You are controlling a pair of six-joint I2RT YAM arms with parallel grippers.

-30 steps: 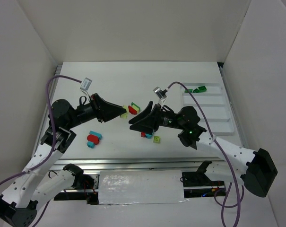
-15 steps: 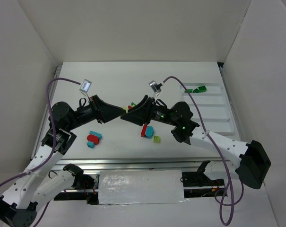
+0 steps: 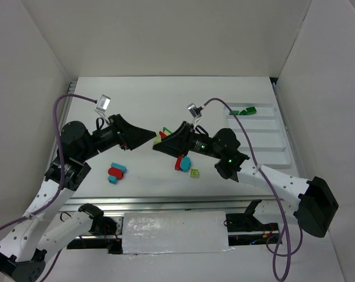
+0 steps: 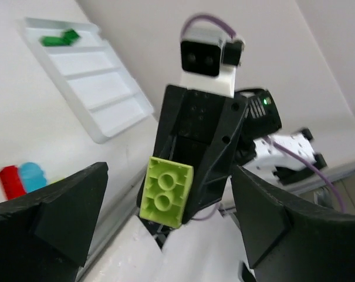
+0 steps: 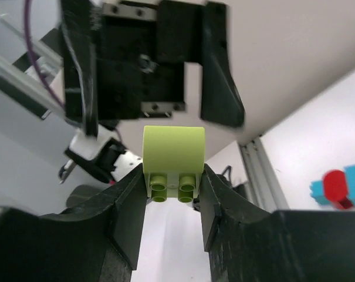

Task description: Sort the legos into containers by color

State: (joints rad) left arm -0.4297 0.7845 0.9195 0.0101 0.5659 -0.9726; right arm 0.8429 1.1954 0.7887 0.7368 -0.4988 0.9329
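My right gripper swings over the tray next, then tilts down and lowers into its empty section alongside, since the tray's far section holds dark green legos (image 3: 244, 111).
A yellow-green lego (image 5: 173, 150) is held above the table, with my right gripper (image 5: 173, 176) shut on its sides. In the left wrist view the same lego (image 4: 166, 191) sits at the tip of the right gripper, in the wide gap of my open left gripper (image 4: 170, 171), touching neither finger. From above, the left gripper (image 3: 148, 136) and right gripper (image 3: 159, 144) meet tip to tip at mid-table. The white tray of containers (image 3: 265, 141) lies at the right, with dark green legos (image 3: 244, 111) in its far compartment.
On the table, a red and cyan pair (image 3: 117, 173) lies at the left. A red and cyan pair (image 3: 182, 162) and a small yellow-green lego (image 3: 194, 173) lie under the right arm. Red and green pieces (image 3: 164, 131) lie behind the grippers.
My right gripper moved left and shut on the yellow-green lego that the left gripper held. The left gripper then opened and let it go.
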